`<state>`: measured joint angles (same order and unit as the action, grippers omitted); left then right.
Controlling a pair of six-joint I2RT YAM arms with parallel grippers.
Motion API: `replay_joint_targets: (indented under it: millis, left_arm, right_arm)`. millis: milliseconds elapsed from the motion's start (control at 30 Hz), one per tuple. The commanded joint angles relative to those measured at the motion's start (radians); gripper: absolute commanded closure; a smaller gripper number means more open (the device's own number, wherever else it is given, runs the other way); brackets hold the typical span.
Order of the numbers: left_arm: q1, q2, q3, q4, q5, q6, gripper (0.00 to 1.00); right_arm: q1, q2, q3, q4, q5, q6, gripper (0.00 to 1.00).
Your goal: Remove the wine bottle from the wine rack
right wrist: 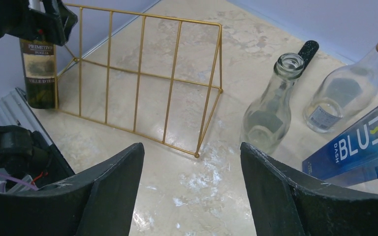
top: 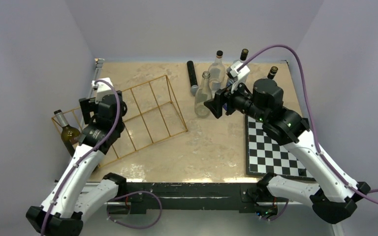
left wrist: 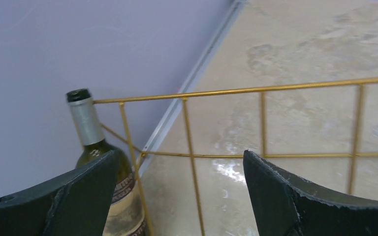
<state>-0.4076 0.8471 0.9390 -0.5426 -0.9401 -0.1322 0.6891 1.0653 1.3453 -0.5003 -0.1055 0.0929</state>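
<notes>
The silver foil neck is narrower than the bottle's body, so I should move my left gripper to the left in the top view and close it around the neck.
The wine rack, a gold wire frame, lies on the table left of centre. It also shows in the left wrist view and the right wrist view. A green wine bottle with a silver foil neck and a beige label stands upright in the rack's left end bay. My left gripper is open and empty over the rack, just right of the bottle, not touching it. My right gripper is open and empty, above bare table right of the rack.
Four clear glass bottles stand at the back, and a black cylinder lies beside them. A blue box sits by them. A chessboard lies at the right. Walls close in on both sides.
</notes>
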Motion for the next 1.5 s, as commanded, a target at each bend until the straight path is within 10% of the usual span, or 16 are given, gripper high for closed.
replay_joint_targets:
  millis: [0,333,1467]
  left_arm:
    - [0.235,-0.005,0.004,0.041,0.075,-0.079,0.01]
    - [0.616,0.149,-0.057,0.230,-0.052,-0.023,0.06]
    - [0.717,0.361,-0.093,0.385,-0.031,-0.044,0.33]
  right_arm:
    - [0.004,-0.077,-0.021,0.033,-0.026,-0.015,0.25]
    - [0.004,-0.105,-0.015,0.047,-0.059,0.004,0.25]
    - [0.004,-0.160,-0.037,0.052,-0.016,-0.027,0.22]
